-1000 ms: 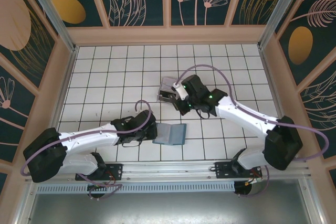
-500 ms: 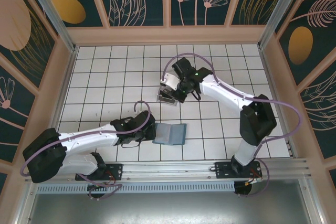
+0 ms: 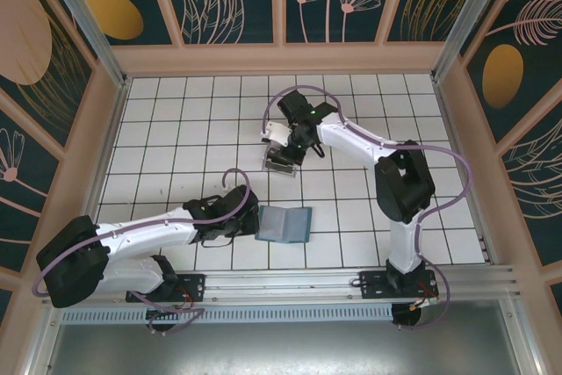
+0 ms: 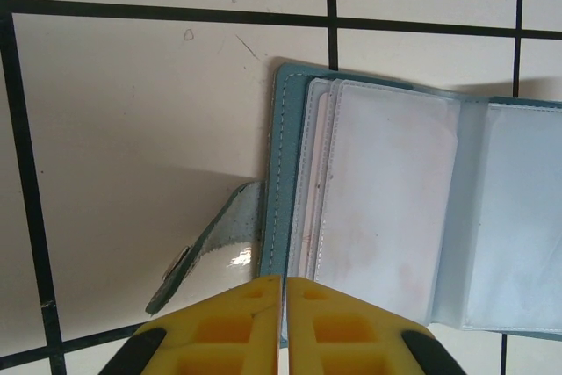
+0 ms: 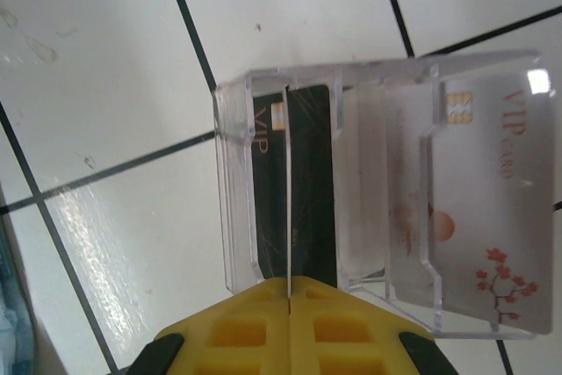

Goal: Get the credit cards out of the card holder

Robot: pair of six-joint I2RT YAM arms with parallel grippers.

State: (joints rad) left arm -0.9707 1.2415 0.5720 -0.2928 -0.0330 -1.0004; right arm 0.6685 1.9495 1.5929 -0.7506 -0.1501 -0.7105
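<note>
The robot's right gripper will next move down toward the black VIP credit card's slot (image 3: 280, 166) (image 5: 311, 186) and let go of the thin credit card there, because that slot is below the gripper.
The teal card holder (image 3: 290, 224) lies open near the front of the table, its clear sleeves (image 4: 386, 208) facing up and its tab (image 4: 206, 248) folded out to the left. My left gripper (image 4: 283, 283) is above the card holder's near left edge. My right gripper (image 5: 288, 280) hangs over the clear plastic tray (image 5: 230, 217), shut on a thin credit card (image 5: 287, 173) seen edge-on. A black VIP credit card (image 5: 314, 191) and a white VIP credit card (image 5: 492, 208) stand in the tray's slots.
The tray (image 3: 281, 162) sits mid-table on the white gridded surface. Wooden walls and metal posts ring the table. The right arm's cable (image 3: 351, 133) loops above its forearm.
The right arm has swung its elbow back and reached further left over the tray, with the card still held. The left arm and the card holder have not moved.
</note>
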